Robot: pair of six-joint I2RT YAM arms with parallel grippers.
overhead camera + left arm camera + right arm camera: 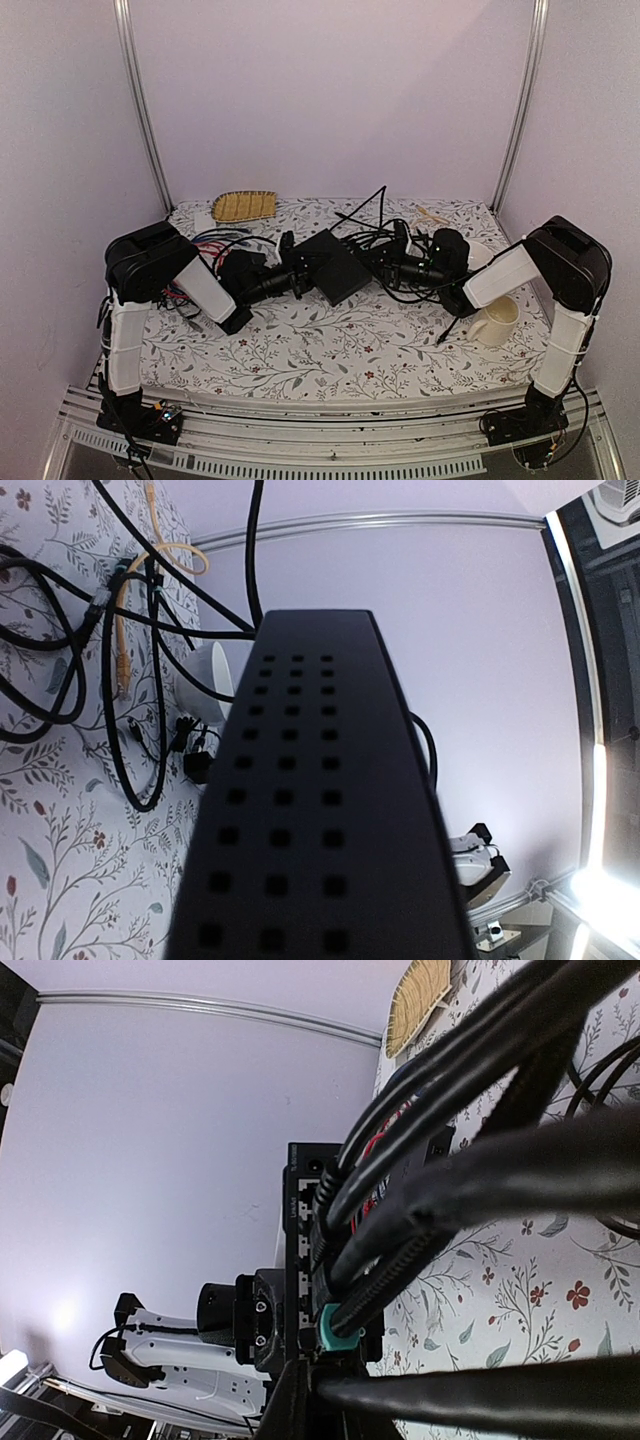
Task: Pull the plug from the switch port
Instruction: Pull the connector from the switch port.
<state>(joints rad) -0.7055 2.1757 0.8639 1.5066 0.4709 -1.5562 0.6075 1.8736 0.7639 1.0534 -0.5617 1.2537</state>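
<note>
My right gripper will next pull the plug to the right in the top view and outward to the yellow cable [432, 215] and let go, while my left gripper holds the switch [335, 268].
The switch [335, 268] is a flat matte-black box at the table's middle. Its perforated face [310, 810] fills the left wrist view. Its socket row [298, 1230] faces the right wrist camera. My left gripper [297, 268] is shut on the switch's left edge; its own fingers are hidden in its wrist view, but it shows behind the switch [250, 1322]. A plug with a teal boot [335, 1328] sits in a socket on a black cable. My right gripper [388, 255] is at the switch's right edge, its fingertips [330, 1360] closed narrowly at that plug.
Several thick black cables [450, 1160] cross over the sockets and spread right of the switch [400, 275]. Coloured cables [215, 245] lie at the left. A woven tray [245, 206] is at the back, a white mug [497, 320] at the right, and a yellow cable [125, 630] beyond the switch.
</note>
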